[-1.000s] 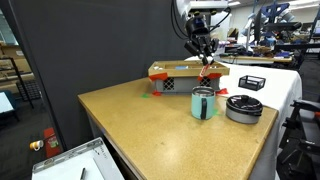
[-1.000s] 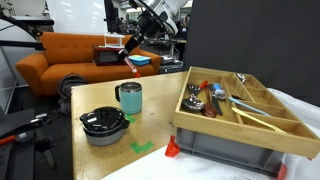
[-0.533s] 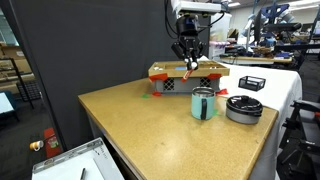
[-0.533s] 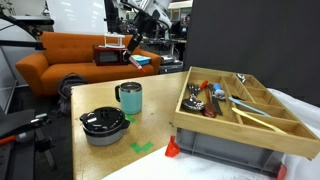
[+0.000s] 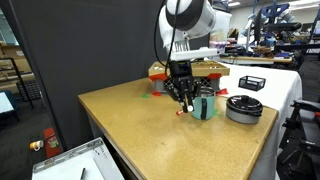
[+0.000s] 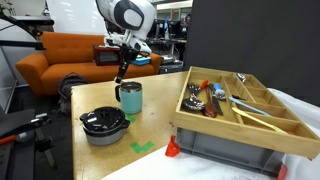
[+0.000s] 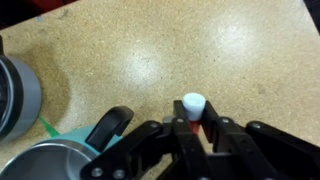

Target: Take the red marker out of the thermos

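The red marker (image 7: 193, 105) goes down from my gripper onto the bare tabletop beside the thermos next for release, since that clear spot lies just below my gripper.
My gripper (image 5: 181, 98) is shut on the red marker (image 7: 193, 105), whose whitish end sticks out past the fingertips toward the tabletop. In the wrist view the gripper (image 7: 195, 126) hangs low over bare table, just beside the teal-green thermos (image 7: 45, 165). The thermos (image 5: 204, 104) stands upright on the table to one side of the gripper. It also shows in an exterior view (image 6: 129, 97), with the gripper (image 6: 121, 76) beside and slightly above its rim. The marker's tip (image 5: 179, 110) is close to the table surface.
A round grey-black lidded pot (image 5: 243, 107) (image 6: 103, 123) stands beside the thermos. A wooden tray of utensils (image 6: 240, 108) sits on a crate at the table's edge (image 5: 190, 72). A small black basket (image 5: 252, 82), green tape (image 6: 142, 147) and an orange sofa (image 6: 60, 55) are also in view.
The arm has come down from high above the thermos to just over the table beside it, still holding the red marker.
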